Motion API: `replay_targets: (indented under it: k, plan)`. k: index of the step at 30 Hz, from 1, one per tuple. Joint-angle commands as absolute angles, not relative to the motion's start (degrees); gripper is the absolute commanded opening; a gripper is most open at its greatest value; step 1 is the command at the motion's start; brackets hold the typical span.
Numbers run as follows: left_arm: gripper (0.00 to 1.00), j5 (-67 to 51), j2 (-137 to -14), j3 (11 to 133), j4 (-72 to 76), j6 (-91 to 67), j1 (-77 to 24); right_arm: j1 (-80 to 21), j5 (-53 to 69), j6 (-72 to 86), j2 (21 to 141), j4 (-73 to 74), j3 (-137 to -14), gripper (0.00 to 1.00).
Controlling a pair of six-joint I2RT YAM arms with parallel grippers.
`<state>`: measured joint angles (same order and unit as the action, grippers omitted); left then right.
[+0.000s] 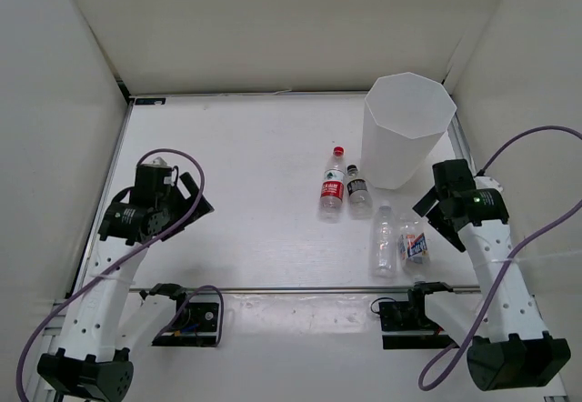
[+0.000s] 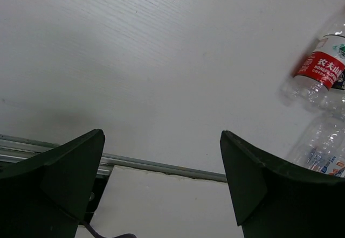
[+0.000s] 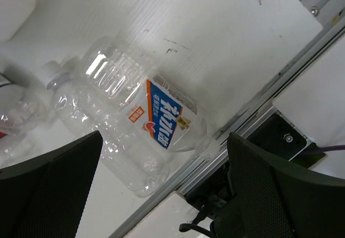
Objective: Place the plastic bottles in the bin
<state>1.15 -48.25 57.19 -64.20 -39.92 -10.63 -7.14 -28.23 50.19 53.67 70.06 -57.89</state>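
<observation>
The right gripper moves down and to its left in the top view next, astride the short bottle's blue-white label, since the short bottle (image 3: 161, 120) lies that way.
Four plastic bottles lie on the white table near the bin (image 1: 401, 152): a red-capped one (image 1: 333, 186), a black-capped one (image 1: 357, 190), a plain clear one (image 1: 385, 240) and a short blue-white labelled one (image 1: 416, 246). My right gripper (image 1: 435, 216) is open and empty, just right of the short bottle. In the right wrist view, that gripper (image 3: 164, 168) hovers over the short bottle (image 3: 161, 120) and the plain one (image 3: 105, 146). My left gripper (image 1: 198, 200) is open and empty at the far left. It (image 2: 161, 162) sees the red-labelled bottle (image 2: 322, 68) at upper right.
White walls enclose the table on three sides. A metal rail (image 1: 300, 288) runs along the near edge, with the arm mounts and cables below it. The bin stands upright at the back right, close to the right wall.
</observation>
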Motion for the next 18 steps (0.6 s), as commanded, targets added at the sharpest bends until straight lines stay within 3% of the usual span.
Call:
replay_targets:
  k: [1,10,18]
  plan:
    - [0.99,2.64,-48.77,57.13,-62.5,-39.99,-10.81,-6.94,-22.95,43.95,55.19,67.06,-57.3,1.0]
    - [0.99,2.99,-51.15,54.15,-59.42,-42.19,-10.81,-5.8,-9.24,33.58,63.97,60.13,-51.69,1.0]
    - [0.99,2.99,-53.52,51.86,-56.87,-43.24,-12.48,-3.52,-9.14,33.05,75.22,58.18,-51.15,1.0]
